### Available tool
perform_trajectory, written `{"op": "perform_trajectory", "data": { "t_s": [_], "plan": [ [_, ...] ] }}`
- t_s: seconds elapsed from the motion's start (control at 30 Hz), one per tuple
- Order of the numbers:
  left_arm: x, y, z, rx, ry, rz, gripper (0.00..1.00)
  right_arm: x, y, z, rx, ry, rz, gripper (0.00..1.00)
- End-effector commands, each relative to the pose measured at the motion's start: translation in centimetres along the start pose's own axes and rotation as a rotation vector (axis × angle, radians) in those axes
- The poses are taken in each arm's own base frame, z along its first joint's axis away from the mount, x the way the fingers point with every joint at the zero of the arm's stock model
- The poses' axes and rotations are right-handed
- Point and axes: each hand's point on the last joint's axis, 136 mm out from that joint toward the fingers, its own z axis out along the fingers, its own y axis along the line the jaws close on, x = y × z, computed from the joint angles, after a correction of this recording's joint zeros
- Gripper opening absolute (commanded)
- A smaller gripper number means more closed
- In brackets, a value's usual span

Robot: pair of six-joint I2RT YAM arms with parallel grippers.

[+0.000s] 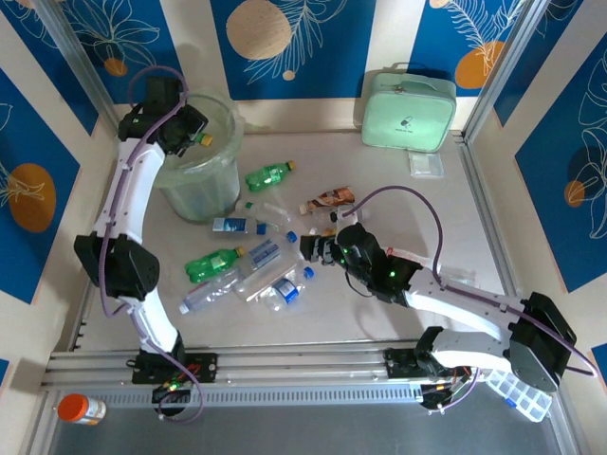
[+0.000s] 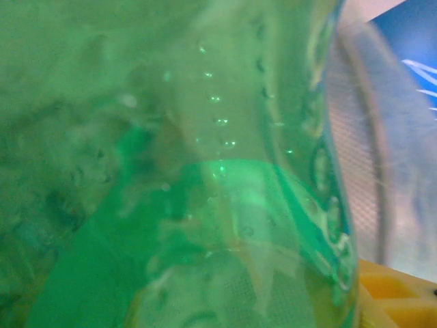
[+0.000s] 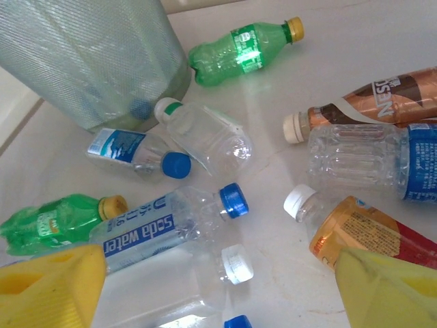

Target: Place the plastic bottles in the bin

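The left gripper should lower the green bottle into the bin's opening point(image 1: 219, 121) below it and let go of the bottle there, because it still hangs by the bin's rim.
My left gripper point(image 1: 193, 133) hangs over the rim of the pale-green bin point(image 1: 204, 185), shut on a green bottle point(image 2: 205, 205) with a yellow cap point(image 1: 204, 139). That bottle covers the left wrist lens, with one yellow finger point(image 2: 399, 297) at the lower right. My right gripper point(image 1: 318, 248) hovers open above the pile of bottles, nothing between its fingers. Under it point(image 3: 218, 294) lie a clear white-capped bottle point(image 3: 198, 273), a soda water bottle point(image 3: 157, 229) and an orange-labelled bottle point(image 3: 355, 232). Two green bottles point(image 1: 268, 175) point(image 1: 213, 263) and a brown-labelled one point(image 1: 330, 199) lie nearby.
A mint-green zippered case point(image 1: 408, 112) stands at the back right with a small clear packet point(image 1: 426, 164) in front. An orange-capped jar point(image 1: 81, 409) lies near the front left rail. A clear compartment box point(image 1: 520, 393) sits at the front right. The bin point(image 3: 89, 61) stands left of the pile.
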Motion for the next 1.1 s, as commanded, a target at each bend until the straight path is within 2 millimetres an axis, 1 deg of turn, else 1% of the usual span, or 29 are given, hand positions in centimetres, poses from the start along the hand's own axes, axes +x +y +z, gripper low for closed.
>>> {"op": "perform_trajectory", "data": {
  "t_s": [0.0,0.1,0.17,0.2,0.33,0.4,0.53,0.57,0.63,0.73,0.77,0.87,0.93,1.07],
  "plan": [
    [1.1,1.8,0.7,-0.064,0.082,-0.101,0.23,-0.5,-0.6,0.5,0.074,0.003,-0.011,0.88],
    [2.1,2.3,3.0,-0.065,0.138,-0.142,0.25,-0.1,-0.8,1.0,0.114,0.027,-0.015,0.88],
    [2.5,2.5,4.1,-0.073,0.16,-0.147,0.28,0.1,-1.0,1.3,0.136,0.037,-0.015,0.88],
    [2.6,2.5,4.5,-0.077,0.166,-0.149,0.3,0.1,-1.0,1.4,0.14,0.04,-0.016,0.88],
    [3.2,3.0,6.4,-0.088,0.199,-0.15,0.47,0.2,-0.9,1.5,0.138,0.043,-0.018,0.88],
    [3.6,3.4,7.1,-0.101,0.218,-0.156,0.52,0.2,-0.9,1.5,0.141,0.04,-0.021,0.88],
    [4.4,4.4,8.3,-0.133,0.256,-0.163,0.57,0.2,-1.0,1.4,0.147,0.037,-0.021,0.88],
    [4.7,4.7,8.6,-0.145,0.263,-0.164,0.59,0.2,-0.9,1.4,0.145,0.038,-0.021,0.88],
    [5.2,5.1,9.3,-0.158,0.283,-0.167,0.67,0.2,-0.9,1.4,0.146,0.038,-0.021,0.88],
    [5.6,5.7,9.7,-0.182,0.298,-0.173,0.78,0.1,-1.0,1.4,0.15,0.036,-0.021,0.88],
    [5.7,5.9,9.8,-0.19,0.299,-0.174,0.79,0.1,-0.9,1.4,0.146,0.037,-0.023,0.89],
    [5.6,5.9,9.7,-0.188,0.297,-0.173,0.89,0.1,-0.5,1.3,0.128,0.043,-0.027,0.88],
    [5.5,5.8,9.6,-0.185,0.295,-0.17,0.92,0.1,-0.5,1.3,0.127,0.043,-0.028,0.88],
    [4.8,5.2,8.5,-0.166,0.27,-0.159,0.94,0.0,-0.6,1.2,0.131,0.038,-0.032,0.88]
  ]
}}
